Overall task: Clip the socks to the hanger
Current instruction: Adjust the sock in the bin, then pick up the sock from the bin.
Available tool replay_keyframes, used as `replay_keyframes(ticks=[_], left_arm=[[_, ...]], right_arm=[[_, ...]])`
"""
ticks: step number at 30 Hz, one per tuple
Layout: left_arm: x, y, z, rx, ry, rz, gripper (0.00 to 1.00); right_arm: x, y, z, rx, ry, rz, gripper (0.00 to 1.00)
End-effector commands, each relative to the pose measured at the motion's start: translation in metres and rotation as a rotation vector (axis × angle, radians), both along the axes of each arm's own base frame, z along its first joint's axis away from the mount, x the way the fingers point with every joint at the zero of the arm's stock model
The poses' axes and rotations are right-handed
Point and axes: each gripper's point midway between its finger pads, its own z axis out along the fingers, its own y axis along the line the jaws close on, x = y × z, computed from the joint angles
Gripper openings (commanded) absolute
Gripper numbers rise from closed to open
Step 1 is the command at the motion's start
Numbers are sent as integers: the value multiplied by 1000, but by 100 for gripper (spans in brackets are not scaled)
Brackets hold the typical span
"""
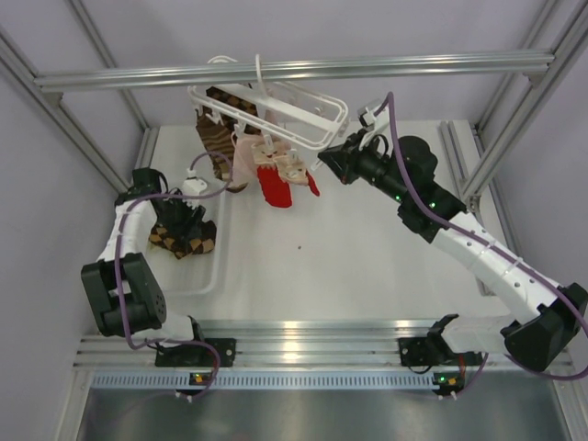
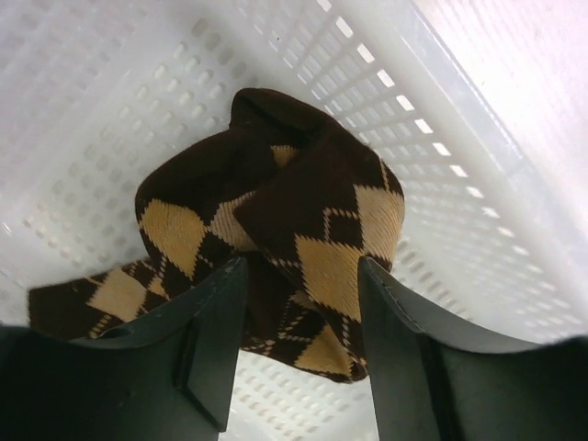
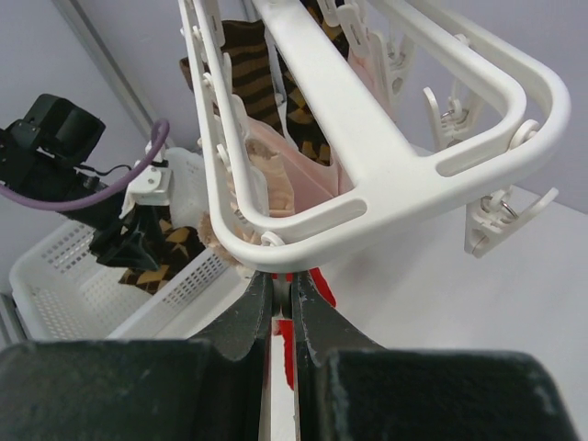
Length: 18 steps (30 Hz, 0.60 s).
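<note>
I will lower my left gripper to its right in the top view, with my fingers on both sides of the dark fold at the top of the checked sock in the basket.
One checked brown and tan sock [image 2: 294, 211] lies crumpled in a white basket [image 2: 138, 92]; it also shows in the top view [image 1: 188, 241]. My left gripper [image 2: 301, 276] is open, its fingers either side of the sock's near fold. A second checked sock [image 1: 219, 129] hangs from the left end of the white hanger [image 1: 303, 108]. My right gripper [image 3: 283, 280] is shut on a small white clip under the near end bar of the hanger [image 3: 386, 156].
A red sock [image 1: 276, 188] and a pale pink sock [image 1: 248, 158] hang from the hanger's clips. Free clips [image 3: 491, 225] dangle at its right end. The hanger hangs from an aluminium crossbar [image 1: 367, 66]. Frame posts stand at both sides.
</note>
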Motion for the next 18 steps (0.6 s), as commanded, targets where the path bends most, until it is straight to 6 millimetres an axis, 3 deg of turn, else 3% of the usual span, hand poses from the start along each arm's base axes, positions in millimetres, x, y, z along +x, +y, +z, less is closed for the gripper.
replay_keyframes(ticks=[1, 6, 18], left_arm=[[9, -6, 33, -87, -44, 190, 57], [5, -12, 39, -156, 22, 345, 63], [-17, -6, -6, -49, 181, 556, 63]], right_arm=[[3, 0, 29, 26, -67, -21, 0], [4, 0, 30, 22, -69, -23, 0], [8, -2, 27, -4, -64, -38, 0]])
